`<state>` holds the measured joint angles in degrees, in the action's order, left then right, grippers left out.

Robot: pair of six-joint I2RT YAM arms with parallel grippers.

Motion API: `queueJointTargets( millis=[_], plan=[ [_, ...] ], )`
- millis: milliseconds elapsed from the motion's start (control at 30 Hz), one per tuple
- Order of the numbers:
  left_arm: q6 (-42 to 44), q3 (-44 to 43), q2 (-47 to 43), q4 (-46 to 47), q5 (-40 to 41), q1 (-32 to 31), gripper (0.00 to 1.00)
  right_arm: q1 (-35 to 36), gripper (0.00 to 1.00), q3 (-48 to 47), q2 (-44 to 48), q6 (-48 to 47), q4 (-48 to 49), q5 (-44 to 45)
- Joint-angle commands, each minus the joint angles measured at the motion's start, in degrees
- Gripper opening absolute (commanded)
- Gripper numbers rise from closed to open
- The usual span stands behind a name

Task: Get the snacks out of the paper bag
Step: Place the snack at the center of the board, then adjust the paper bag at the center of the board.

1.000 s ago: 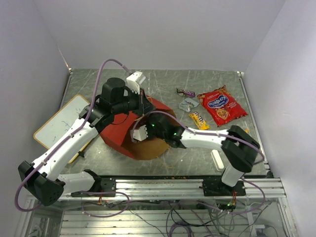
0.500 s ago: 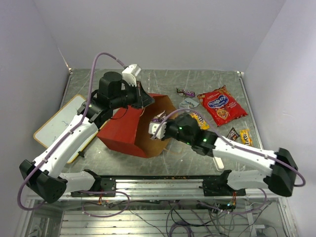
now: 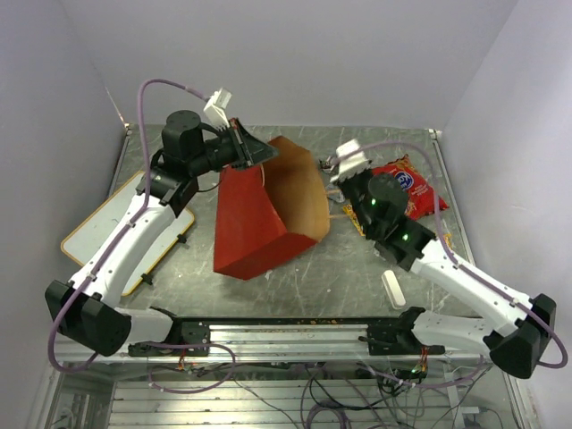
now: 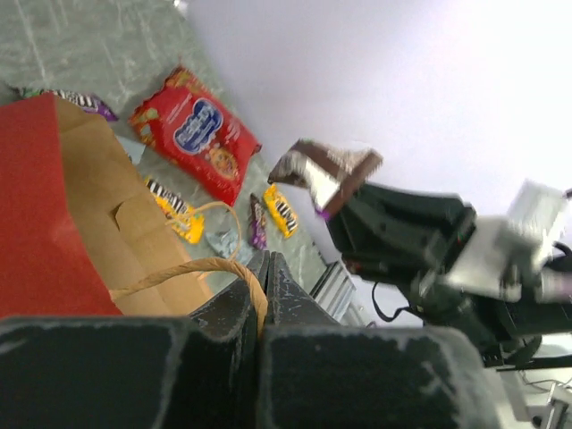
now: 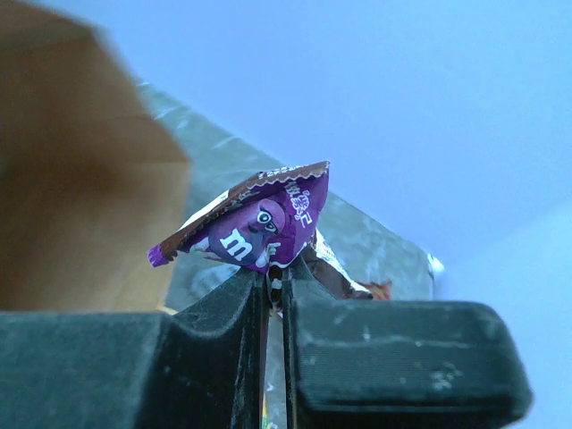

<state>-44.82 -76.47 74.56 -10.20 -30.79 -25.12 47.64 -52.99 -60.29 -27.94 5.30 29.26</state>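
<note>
My right gripper will tip downward next and lower the small purple candy wrapper (image 5: 259,228) toward the empty table beside a yellow wrapper.
The paper bag (image 3: 253,223), red outside and brown inside, stands tilted at mid-table with its mouth facing right. My left gripper (image 3: 256,157) is shut on its tan loop handle (image 4: 192,268) and holds the bag's top up. My right gripper (image 3: 338,174) is outside the bag, to the right of its mouth, shut on a small purple candy wrapper (image 5: 259,228), which is held in the air. The large red packet (image 3: 416,189) lies at the back right, partly behind the right arm. Yellow wrappers (image 4: 170,207) and a dark one (image 4: 256,223) lie on the table near it.
A yellow-framed whiteboard (image 3: 96,231) lies at the left edge under the left arm. A small white oblong block (image 3: 393,288) lies near the front right. Walls close in on three sides.
My right gripper came out of the bag with the purple wrapper and moved back and to the right. My left gripper raised the handle, and the bag tipped up and shifted back.
</note>
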Motion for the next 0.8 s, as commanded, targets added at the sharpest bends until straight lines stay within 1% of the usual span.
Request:
queueJointTargets(
  millis=[0, 100, 200, 300, 433, 467, 533, 600, 667, 700, 767],
  plan=[
    [-6.53, 0.12, -2.43, 8.21, -3.77, 3.15, 0.07, -7.03, 0.00, -10.16, -4.65, 17.83, -0.01, 14.09],
    [-6.18, 1.97, -4.92, 4.44, -4.04, 5.83, 0.07, -11.76, 0.00, -17.59, -9.63, 26.43, -9.55, 17.89],
    [-3.70, 4.70, -7.88, -2.77, -1.52, 8.10, 0.07, -14.44, 0.00, -21.25, -13.12, 32.56, -16.93, 17.55],
    [-1.77, 7.66, -10.39, -11.19, 1.96, 9.81, 0.07, -16.02, 0.00, -22.38, -15.43, 37.85, -23.13, 14.39],
    [2.53, 8.58, -13.58, -23.02, 8.04, 10.61, 0.07, -17.20, 0.00, -24.55, -19.64, 48.55, -35.44, 7.98],
    [3.61, 8.49, -14.28, -25.22, 9.41, 10.62, 0.07, -17.22, 0.00, -24.54, -20.66, 49.90, -37.62, 5.59],
    [5.07, 7.88, -15.22, -28.94, 11.76, 10.62, 0.12, -17.24, 0.00, -24.23, -23.05, 53.35, -42.62, 1.16],
    [6.01, 6.72, -15.71, -30.84, 12.95, 10.62, 0.20, -17.23, 0.00, -23.48, -25.68, 56.02, -46.61, -3.24],
    [6.82, 5.23, -15.99, -32.23, 14.16, 10.62, 0.32, -17.23, 0.00, -22.73, -28.18, 57.96, -49.67, -7.12],
    [7.30, 4.64, -16.14, -32.73, 14.82, 10.64, 0.37, -17.23, 0.00, -22.50, -29.51, 58.72, -51.06, -8.65],
    [8.20, 3.88, -16.37, -33.11, 15.75, 10.63, 0.66, -17.23, 0.00, -22.10, -32.05, 59.08, -53.02, -10.79]
  ],
)
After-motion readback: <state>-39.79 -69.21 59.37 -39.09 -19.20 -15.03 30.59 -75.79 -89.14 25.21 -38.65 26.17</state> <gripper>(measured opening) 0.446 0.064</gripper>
